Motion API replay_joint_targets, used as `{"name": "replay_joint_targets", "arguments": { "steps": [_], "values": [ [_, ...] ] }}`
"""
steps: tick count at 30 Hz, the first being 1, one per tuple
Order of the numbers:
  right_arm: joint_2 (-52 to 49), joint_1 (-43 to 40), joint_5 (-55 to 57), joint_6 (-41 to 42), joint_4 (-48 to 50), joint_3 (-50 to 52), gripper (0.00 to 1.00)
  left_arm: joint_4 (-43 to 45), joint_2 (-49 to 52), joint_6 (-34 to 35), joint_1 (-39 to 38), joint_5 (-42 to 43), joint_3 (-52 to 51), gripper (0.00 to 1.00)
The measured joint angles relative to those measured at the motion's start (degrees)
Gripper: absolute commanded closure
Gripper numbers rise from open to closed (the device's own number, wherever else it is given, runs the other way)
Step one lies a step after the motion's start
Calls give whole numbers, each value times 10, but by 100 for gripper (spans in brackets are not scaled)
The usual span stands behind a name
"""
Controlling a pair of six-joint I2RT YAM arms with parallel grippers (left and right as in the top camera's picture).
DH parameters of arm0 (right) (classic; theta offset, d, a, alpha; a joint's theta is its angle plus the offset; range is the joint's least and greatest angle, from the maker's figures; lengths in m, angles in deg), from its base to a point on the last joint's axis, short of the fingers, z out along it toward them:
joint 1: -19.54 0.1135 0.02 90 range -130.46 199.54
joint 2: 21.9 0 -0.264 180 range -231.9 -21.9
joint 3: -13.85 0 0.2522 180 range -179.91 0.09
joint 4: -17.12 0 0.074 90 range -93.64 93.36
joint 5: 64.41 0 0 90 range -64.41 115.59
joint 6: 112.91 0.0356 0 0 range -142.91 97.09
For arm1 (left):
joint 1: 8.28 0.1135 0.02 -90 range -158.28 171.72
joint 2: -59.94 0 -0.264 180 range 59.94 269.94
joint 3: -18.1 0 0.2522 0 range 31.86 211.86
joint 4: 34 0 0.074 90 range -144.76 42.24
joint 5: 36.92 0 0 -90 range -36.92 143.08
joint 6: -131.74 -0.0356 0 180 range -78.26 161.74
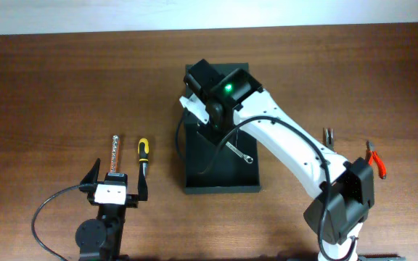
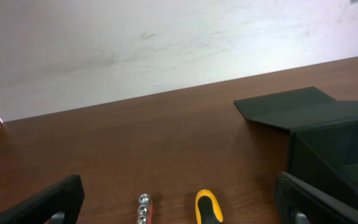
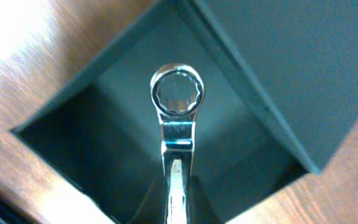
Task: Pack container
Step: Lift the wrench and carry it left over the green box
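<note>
My right gripper lowers the ring wrench (image 1: 239, 152) onto the container's bottom next and releases the wrench's handle there, because the wrench still hangs above the container's opening.
The dark container (image 1: 194, 181) stands open at the table's centre, and its flap lid (image 2: 284, 104) lies flat behind it. My right gripper (image 3: 178, 202) is shut on a silver ring wrench (image 3: 178, 93) and holds it over the container's inside (image 3: 104, 124). In the overhead view the wrench (image 1: 239, 152) shows inside the box outline, below the right wrist (image 1: 220, 98). My left gripper (image 1: 116, 185) is open and empty at the front left. It is just in front of a yellow-and-black screwdriver (image 1: 142, 156) and a red socket strip (image 1: 115, 154).
Red-handled pliers (image 1: 376, 161) and a small dark tool (image 1: 329, 135) lie right of the container, beside the right arm. The screwdriver (image 2: 207, 208) and socket strip (image 2: 144, 208) lie between the left fingers in the left wrist view. The container's wall (image 2: 328, 155) is to their right.
</note>
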Motion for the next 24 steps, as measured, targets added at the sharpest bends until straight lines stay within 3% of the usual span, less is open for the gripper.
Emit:
{"name": "replay_joint_targets", "arguments": {
  "steps": [24],
  "values": [
    [-4, 0, -12, 13, 182, 197, 95, 0, 0, 0, 0, 0, 0, 1]
  ]
}}
